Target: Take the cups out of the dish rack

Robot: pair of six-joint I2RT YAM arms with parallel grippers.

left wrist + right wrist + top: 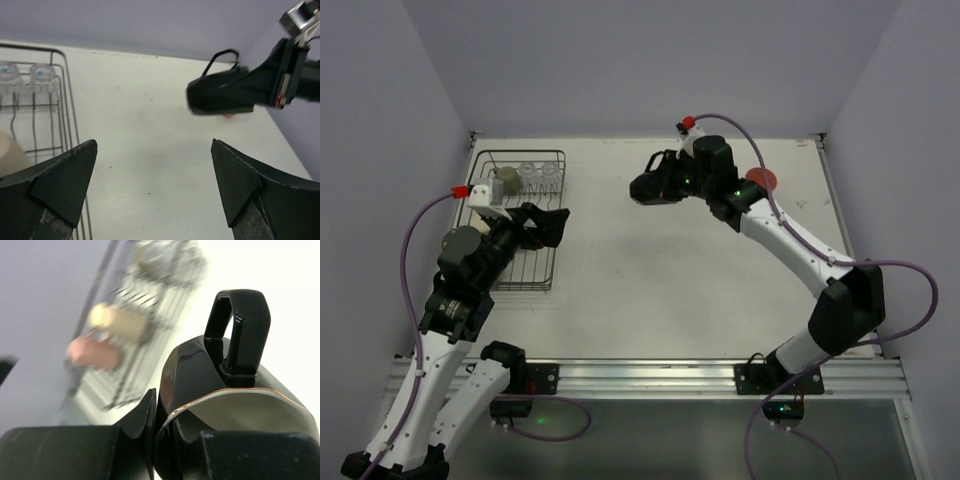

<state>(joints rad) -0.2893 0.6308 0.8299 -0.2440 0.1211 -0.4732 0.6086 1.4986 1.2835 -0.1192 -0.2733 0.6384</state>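
Note:
The robot will next tilt its right gripper and lower it onto the clear tabletop (pixel 700 211) beside the salmon-pink tumbler to let go of the mug (pixel 641 188) upright, since the mug is hanging sideways.
The dish rack (pixel 548 270) of dark wire lies at the table's left. In its far end stand two clear glasses (pixel 540 172) and a beige tumbler (pixel 506 182). My left gripper (pixel 552 225) hovers over the rack's right edge, open with nothing between its fingers (pixel 75 175). In the left wrist view the rack (pixel 65 100), the glasses (pixel 42 75) and the tumbler (pixel 10 155) show at left. My right gripper (pixel 657 186) is shut on the wall of a black handled mug (pixel 200 370), one finger inside and one outside. It holds the mug (pixel 641 188) in the air over the table's far middle.
A salmon-pink tumbler (pixel 761 181) stands on the table behind the right arm, partly hidden by it. The right wrist view shows the rack (pixel 150 305) blurred, with the beige tumbler (pixel 120 320) and a pinkish blur (pixel 95 352) beside it. Walls close the table on three sides.

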